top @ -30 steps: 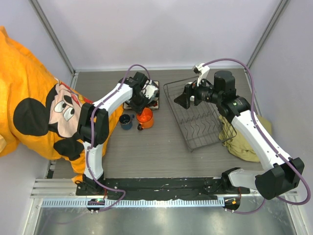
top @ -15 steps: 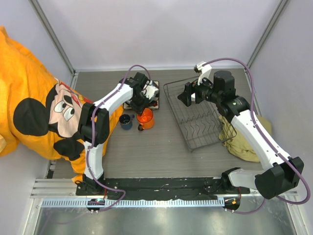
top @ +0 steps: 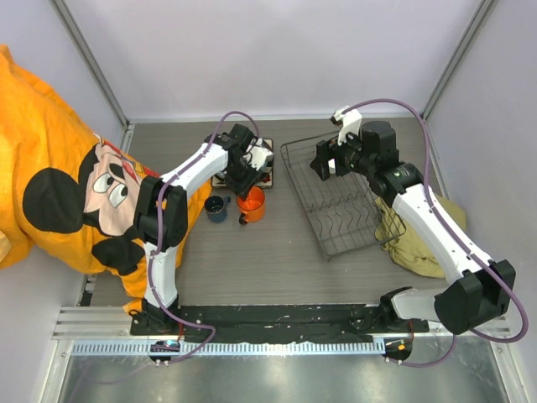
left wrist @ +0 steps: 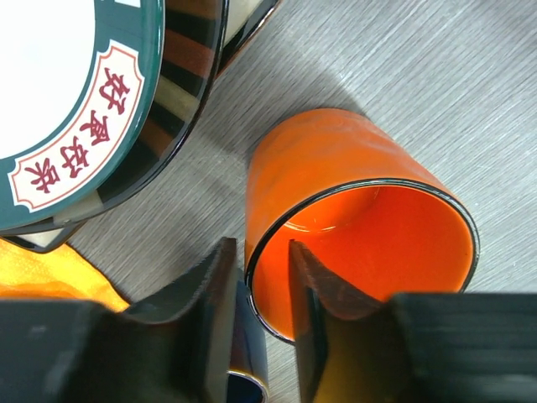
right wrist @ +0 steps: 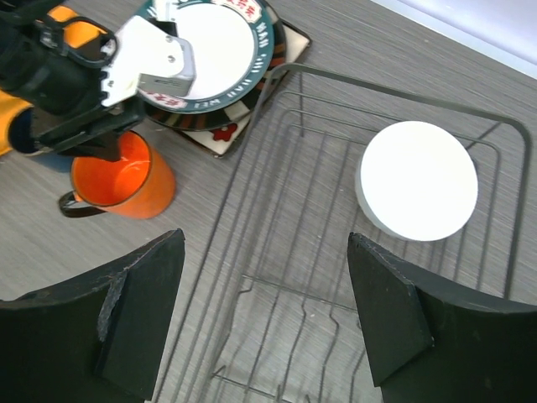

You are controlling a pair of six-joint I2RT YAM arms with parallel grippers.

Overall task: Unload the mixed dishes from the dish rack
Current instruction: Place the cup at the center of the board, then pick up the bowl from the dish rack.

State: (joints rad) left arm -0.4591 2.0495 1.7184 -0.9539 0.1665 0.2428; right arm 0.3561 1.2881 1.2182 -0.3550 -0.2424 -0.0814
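My right gripper moves down and to the right in its wrist view onto the plate-side rim [right wrist: 361, 187] next, clear of the rack's frame, since the bowl [right wrist: 418, 191] sits below that way.
The orange mug [top: 249, 202] stands upright on the table beside the small dark-blue cup [top: 216, 207]. My left gripper [top: 243, 183] is above the mug. In the left wrist view its fingers [left wrist: 222, 285] straddle the mug's rim [left wrist: 352, 180], one inside and one outside, with a small gap on each side. The round dark-rimmed plate [right wrist: 214, 42] lies on the square cream plate [right wrist: 220, 138], left of the dish rack [top: 336, 227]. My right gripper [right wrist: 264, 238] is wide open and empty above the rack. The white bowl [right wrist: 418, 191] sits in the rack's far part.
An olive cloth [top: 411, 239] lies under the rack's right side. A big orange cartoon-mouse cloth [top: 59, 185] covers the left edge of the table. Walls close off the back and both sides.
My right gripper has drifted a little toward the back of the rack and stayed open. The left gripper and the mug have hardly moved.
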